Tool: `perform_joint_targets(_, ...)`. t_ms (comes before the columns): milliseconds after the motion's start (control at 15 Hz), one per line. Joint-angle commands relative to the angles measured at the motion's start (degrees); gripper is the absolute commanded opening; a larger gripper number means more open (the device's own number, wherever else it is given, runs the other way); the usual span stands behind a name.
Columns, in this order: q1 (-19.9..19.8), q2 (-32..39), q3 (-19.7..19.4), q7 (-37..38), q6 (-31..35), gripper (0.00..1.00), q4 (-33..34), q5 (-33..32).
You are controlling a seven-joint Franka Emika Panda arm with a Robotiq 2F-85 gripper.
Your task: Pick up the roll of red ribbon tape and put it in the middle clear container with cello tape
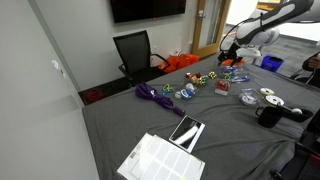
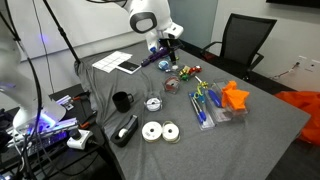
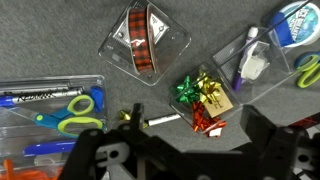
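The gripper should next go toward the top of the wrist view and come down with its fingers open on both sides of the roll's ribbon, because the red plaid roll [image 3: 142, 42] sits there below.
The roll of red plaid ribbon tape [image 3: 141, 45] lies inside a clear container [image 3: 178, 42] at the top middle of the wrist view. Whether cello tape is in that container I cannot tell. Beside it, another clear container [image 3: 222, 108] holds shiny gift bows, and a third [image 3: 252, 62] holds a purple-capped tube and white items. My gripper [image 3: 195, 150] [image 2: 168, 46] is open and empty, with its dark fingers at the bottom of the wrist view, above the cloth just short of the bows. In both exterior views it hovers over the containers [image 1: 232, 55].
A tray with scissors and pens [image 3: 60, 110] is at the left and a blue mints container [image 3: 295, 22] at the top right. On the table are a purple umbrella [image 2: 150, 58], a black mug [image 2: 121, 101], tape rolls [image 2: 160, 131], papers [image 1: 160, 158] and an orange item [image 2: 235, 97]. A chair [image 1: 135, 55] stands behind.
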Motion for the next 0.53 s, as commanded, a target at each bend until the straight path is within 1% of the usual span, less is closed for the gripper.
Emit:
perform_joint_targets(0, -2.2, 7.1, 1.6, -0.1, 0.4, 1.0, 6.5, -2.1)
perform_joint_targets(200, -2.7, 11.2, 1.4, -0.7, 0.6, 1.0, 9.3, -4.8)
perform_joint_targets(467, -4.4, 14.0, 2.5, -3.3, 1.4, 1.0, 10.3, -6.8)
